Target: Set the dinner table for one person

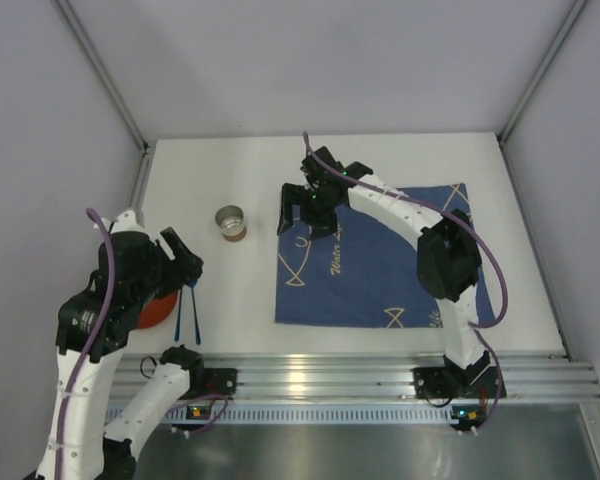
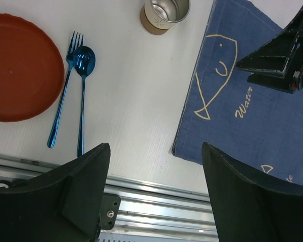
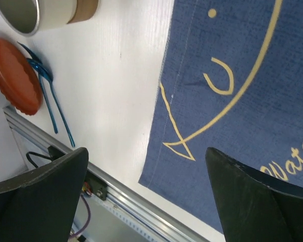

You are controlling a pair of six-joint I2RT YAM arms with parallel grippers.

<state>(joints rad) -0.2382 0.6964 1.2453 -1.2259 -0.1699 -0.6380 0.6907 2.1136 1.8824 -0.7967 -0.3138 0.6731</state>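
Observation:
I will next move my left gripper outward and down to the rim of the steel cup (image 1: 231, 222), on the side away from the placemat (image 1: 380, 265).
The white dinner table (image 1: 220, 165) carries a dark blue fish-print placemat (image 1: 380, 265) right of centre. A steel cup (image 1: 231, 222) stands left of the mat. A red plate (image 1: 158, 310) lies at the near left, partly hidden under my left arm, with a blue fork (image 2: 63, 91) and a blue spoon (image 2: 82, 85) side by side to its right. My left gripper (image 1: 187, 268) is open and empty above the cutlery. My right gripper (image 1: 308, 222) is open and empty above the mat's far left corner.
A ridged aluminium rail (image 1: 360, 375) runs along the near edge. Grey enclosure walls stand on the other three sides. In the right wrist view the cup (image 3: 45, 12), plate (image 3: 12, 75) and placemat (image 3: 242, 101) lie below. In the left wrist view the cup (image 2: 164, 15) stands beyond the cutlery.

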